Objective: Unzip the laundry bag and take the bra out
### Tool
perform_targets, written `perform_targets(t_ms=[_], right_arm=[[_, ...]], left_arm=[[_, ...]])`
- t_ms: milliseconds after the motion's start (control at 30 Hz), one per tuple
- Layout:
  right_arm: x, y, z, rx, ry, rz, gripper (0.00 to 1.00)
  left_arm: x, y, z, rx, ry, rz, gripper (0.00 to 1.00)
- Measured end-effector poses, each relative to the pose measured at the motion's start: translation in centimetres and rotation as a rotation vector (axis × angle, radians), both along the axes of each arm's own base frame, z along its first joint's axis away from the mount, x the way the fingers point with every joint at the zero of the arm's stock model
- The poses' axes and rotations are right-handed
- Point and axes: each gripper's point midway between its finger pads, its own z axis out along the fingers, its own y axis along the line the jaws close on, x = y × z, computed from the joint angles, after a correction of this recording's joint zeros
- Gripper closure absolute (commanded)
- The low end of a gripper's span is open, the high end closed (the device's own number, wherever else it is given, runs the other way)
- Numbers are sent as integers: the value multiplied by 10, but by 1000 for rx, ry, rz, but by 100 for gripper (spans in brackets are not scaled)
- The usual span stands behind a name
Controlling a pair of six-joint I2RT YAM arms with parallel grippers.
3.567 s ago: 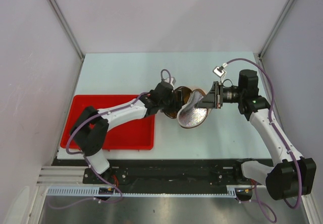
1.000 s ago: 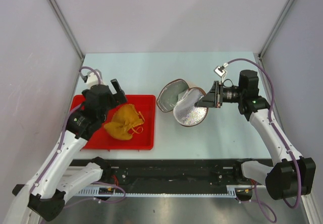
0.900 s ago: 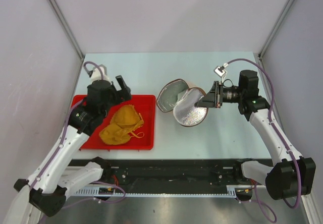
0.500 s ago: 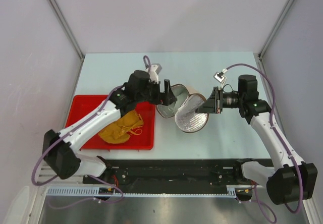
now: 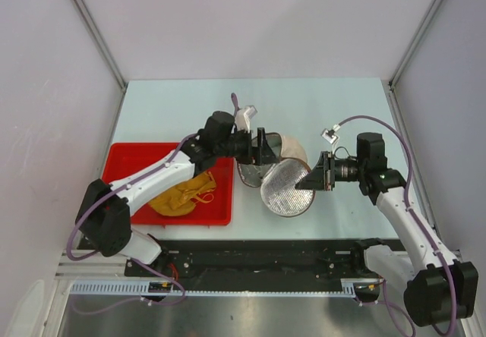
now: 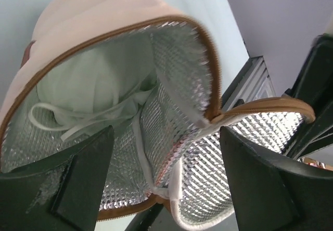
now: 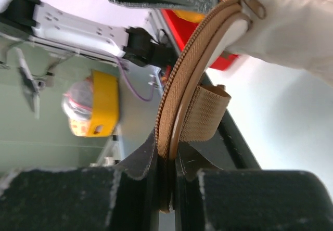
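Note:
My right gripper is going to move away from the red tray next, toward the right in the top view. Then it will release the lid's rim, because the lid crowds the bag's opening.
The laundry bag [image 5: 287,149] lies unzipped mid-table, its round lid [image 5: 287,187] swung toward me. My right gripper [image 5: 302,183] is shut on the lid's brown zipper rim [image 7: 192,85], beside a woven tab [image 7: 208,111]; the jaws [image 7: 166,163] pinch it edge-on. At the bag's mouth my left gripper [image 5: 262,149] stands open, nothing between its fingers [image 6: 83,179]. Inside the silver-lined bag [image 6: 104,12] sits a pale soft garment with thin straps [image 6: 99,80]. The mustard-yellow bra [image 5: 182,194] lies in the red tray.
The red tray [image 5: 125,159] sits at the left front, partly under my left arm. Slanted white walls close in both sides. A black rail runs along the table's near edge [image 5: 258,246].
My left gripper let the bra drop into the tray, then swung right to the bag's mouth. The right gripper shifted the lid slightly toward me.

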Motion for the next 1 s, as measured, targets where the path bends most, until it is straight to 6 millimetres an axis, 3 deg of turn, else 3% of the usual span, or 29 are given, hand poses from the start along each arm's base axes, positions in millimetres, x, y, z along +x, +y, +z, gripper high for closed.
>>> perform_targets(t_ms=[100,233,400,633,700,867,1000], right_arm=[[-2,-7,-8,-47,-73,-33,100],[11,-26,-13,-146,-183,-174,100],[16,-41,-17,-237,-247,-255,100],[17,-39,-7,-259,-315,-211,100],[16,-37,-8,-255,-320,-184,100],[14,-34,-13,-244,-309,-141,100],[13,-32,-14,-230,-306,-112,100]], left_arm=[[-5,3,-13,16,22,1,13],[-12,9,-26,40,40,7,12],[-14,12,-20,37,22,10,12],[-11,16,-20,52,3,28,12],[-8,21,-18,69,-22,55,7],[6,36,-7,129,-129,114,0],[19,33,-15,176,-155,109,0]])
